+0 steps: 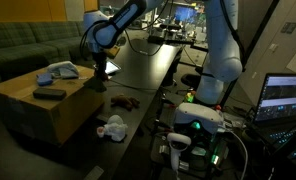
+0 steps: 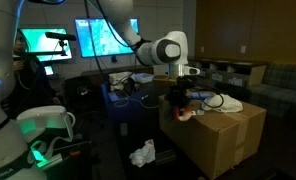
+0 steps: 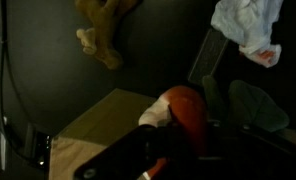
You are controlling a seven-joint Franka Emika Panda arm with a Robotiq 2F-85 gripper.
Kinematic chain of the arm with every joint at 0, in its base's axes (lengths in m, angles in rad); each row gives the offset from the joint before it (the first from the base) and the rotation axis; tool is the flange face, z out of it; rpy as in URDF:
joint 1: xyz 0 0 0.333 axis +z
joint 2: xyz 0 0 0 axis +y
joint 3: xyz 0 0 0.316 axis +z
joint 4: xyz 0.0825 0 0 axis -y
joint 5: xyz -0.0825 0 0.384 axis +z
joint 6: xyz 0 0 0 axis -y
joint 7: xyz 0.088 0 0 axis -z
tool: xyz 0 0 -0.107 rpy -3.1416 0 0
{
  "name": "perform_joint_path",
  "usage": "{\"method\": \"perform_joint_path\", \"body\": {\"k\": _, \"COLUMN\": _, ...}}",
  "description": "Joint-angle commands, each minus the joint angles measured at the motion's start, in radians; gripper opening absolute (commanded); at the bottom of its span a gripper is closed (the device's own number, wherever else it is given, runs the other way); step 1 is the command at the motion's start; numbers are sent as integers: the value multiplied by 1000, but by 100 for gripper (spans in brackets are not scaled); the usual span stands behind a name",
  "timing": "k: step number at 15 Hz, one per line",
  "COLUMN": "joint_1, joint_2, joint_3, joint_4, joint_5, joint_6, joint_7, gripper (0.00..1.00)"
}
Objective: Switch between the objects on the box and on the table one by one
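Observation:
My gripper should next move back off the box and down to the tabletop in the gap between the brownish piece [image 1: 124,100] and white rag to release there, because that spot is clear.
My gripper [image 3: 178,135] is shut on the red roundish piece [image 3: 184,108] over a corner of the tan cardboard box [image 3: 93,135]. Both exterior views show the gripper [image 1: 96,76] [image 2: 178,100] at that corner, with the red piece [image 2: 188,113] below the fingers. On the box [image 1: 38,110] [image 2: 228,135] lie a flat black bar [image 1: 50,93] and a bluish-white item [image 1: 60,71]. The white cloth rag [image 1: 113,127] [image 2: 141,152] [image 3: 248,30] and a dark brownish piece [image 1: 124,100] [image 3: 103,30] lie on the black table [image 1: 143,75]. I cannot tell whether the red piece touches the box.
A tablet with a bright screen [image 1: 110,68] lies on the table just behind the gripper. A green sofa [image 1: 18,45] stands behind the box. The robot's base [image 1: 198,118] and an open laptop [image 1: 286,98] stand at the table's near side. Monitors [image 2: 103,38] glow at the back.

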Motion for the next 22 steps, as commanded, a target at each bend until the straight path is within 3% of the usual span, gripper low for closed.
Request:
{"method": "perform_joint_path", "body": {"k": 1, "joint_1": 8, "joint_2": -140, "joint_3": 2, "joint_4": -252, "joint_5": -9, "joint_6": 88, "joint_7": 68, "gripper": 9}}
{"method": "perform_joint_path", "body": {"k": 4, "joint_1": 1, "joint_2": -132, "joint_3": -7, "joint_4": -371, "joint_5": 0, "joint_6": 174, "joint_7": 133, "gripper": 8}}
{"method": "perform_joint_path", "body": {"k": 7, "joint_1": -5, "joint_2": -66, "joint_3": -26, "joint_4": -410, "joint_5": 4, "joint_6": 237, "joint_7": 182, "gripper": 8}}
{"method": "perform_joint_path", "body": {"k": 15, "joint_1": 12, "joint_2": 156, "joint_3": -108, "joint_4": -327, "joint_5": 3, "joint_6": 293, "joint_7": 264, "gripper": 11}}
{"method": "perform_joint_path", "body": {"k": 16, "joint_1": 14, "joint_2": 172, "joint_3": -115, "joint_4": -317, "joint_5": 6, "joint_6": 295, "joint_7": 272, "gripper": 29}}
{"method": "perform_joint_path", "body": {"k": 17, "joint_1": 15, "joint_2": 186, "joint_3": -117, "joint_4": -306, "joint_5": 11, "joint_6": 296, "joint_7": 279, "gripper": 39}}
{"method": "perform_joint_path", "body": {"k": 22, "joint_1": 29, "joint_2": 226, "joint_3": -131, "joint_4": -263, "joint_5": 18, "joint_6": 290, "joint_7": 327, "gripper": 76}}
